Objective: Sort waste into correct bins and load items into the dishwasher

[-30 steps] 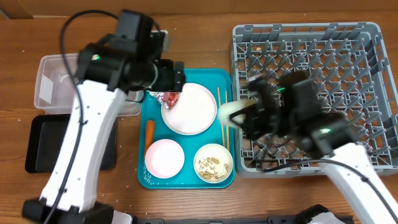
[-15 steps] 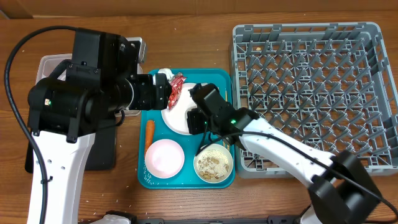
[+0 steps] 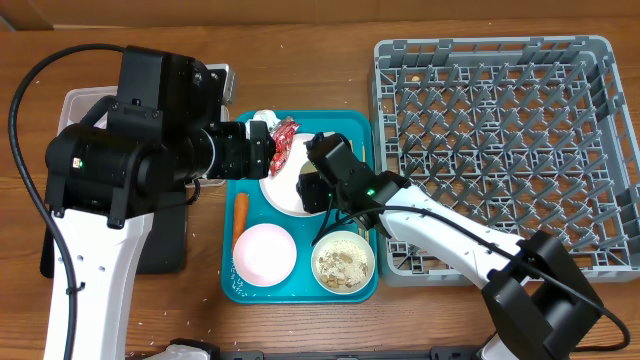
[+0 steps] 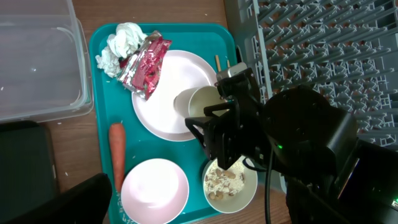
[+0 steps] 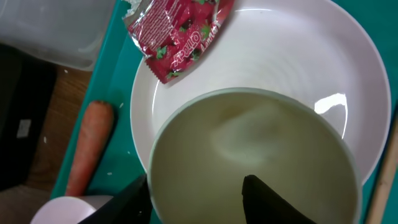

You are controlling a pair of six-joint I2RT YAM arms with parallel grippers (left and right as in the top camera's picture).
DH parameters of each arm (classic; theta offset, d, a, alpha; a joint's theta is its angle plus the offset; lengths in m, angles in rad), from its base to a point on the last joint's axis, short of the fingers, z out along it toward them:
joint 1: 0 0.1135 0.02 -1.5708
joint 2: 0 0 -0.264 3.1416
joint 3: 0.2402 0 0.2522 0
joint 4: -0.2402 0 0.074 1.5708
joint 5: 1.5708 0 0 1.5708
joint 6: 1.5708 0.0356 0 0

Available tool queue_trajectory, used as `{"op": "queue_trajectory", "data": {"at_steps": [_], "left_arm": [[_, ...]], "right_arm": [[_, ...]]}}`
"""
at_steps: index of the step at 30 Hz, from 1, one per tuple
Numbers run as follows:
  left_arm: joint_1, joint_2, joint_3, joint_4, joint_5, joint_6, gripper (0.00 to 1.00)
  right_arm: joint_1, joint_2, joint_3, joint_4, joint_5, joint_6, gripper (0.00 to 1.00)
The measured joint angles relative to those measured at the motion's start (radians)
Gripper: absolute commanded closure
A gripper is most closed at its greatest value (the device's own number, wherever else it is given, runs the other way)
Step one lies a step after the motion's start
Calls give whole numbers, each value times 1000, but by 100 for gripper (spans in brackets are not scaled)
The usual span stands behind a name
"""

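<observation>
The small cup is below my left gripper and to its right in the overhead view. My left gripper needs to move down and across onto the small white cup's rim [image 3: 307, 168] [image 4: 190, 108] next.
My right gripper [image 3: 312, 190] [image 5: 196, 199] is open over the small white cup [image 5: 249, 137], one finger outside its left wall and one inside. The cup stands on the white plate [image 3: 285, 190] [image 4: 168, 106] in the teal tray. The red wrapper [image 3: 285, 138] [image 5: 180, 37] lies on the plate's far rim, with the white tissue [image 4: 121, 46] beside it. The carrot [image 3: 240, 215], a pink bowl [image 3: 265, 253] and a bowl of rice and food bits [image 3: 343, 262] lie in the tray. My left gripper [image 3: 268, 150] hangs open and empty above the tray.
The grey dish rack [image 3: 500, 150] stands at the right. The clear tub [image 4: 37, 62] and the black tray [image 3: 52, 250] lie left of the teal tray [image 3: 228, 275], partly under my left arm. Chopsticks [image 4: 219, 61] lie along the plate's right side.
A second ago my right gripper held the cup at the rack's left edge; it has moved left, and the cup now stands on the plate. My left arm has pulled back left.
</observation>
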Motion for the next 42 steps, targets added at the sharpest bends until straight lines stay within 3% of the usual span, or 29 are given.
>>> {"op": "queue_trajectory", "data": {"at_steps": [5,10,14,22,28,33,40,42], "left_arm": [[0,0,0,0,0,6,2],[0,0,0,-14,-6,12,1],[0,3,0,-14,-28,14,8],[-58,108,-80,41,-48,15,10],[-146,278,-224,124,-68,3,10],[-161,383,-282,196,-103,-13,16],[-161,492,-289,257,-136,-30,28],[-161,513,-289,267,-139,-30,38]], "right_arm": [[0,-48,4,-58,1,-48,40],[-17,-202,50,-232,9,-52,32],[-95,-395,86,-322,13,-26,26],[-314,-689,104,-474,23,-10,21],[-428,-726,104,-617,23,-3,17],[-447,-716,104,-681,23,-3,15],[-447,-696,104,-692,23,-3,12],[-447,-695,104,-692,23,-3,12]]}}
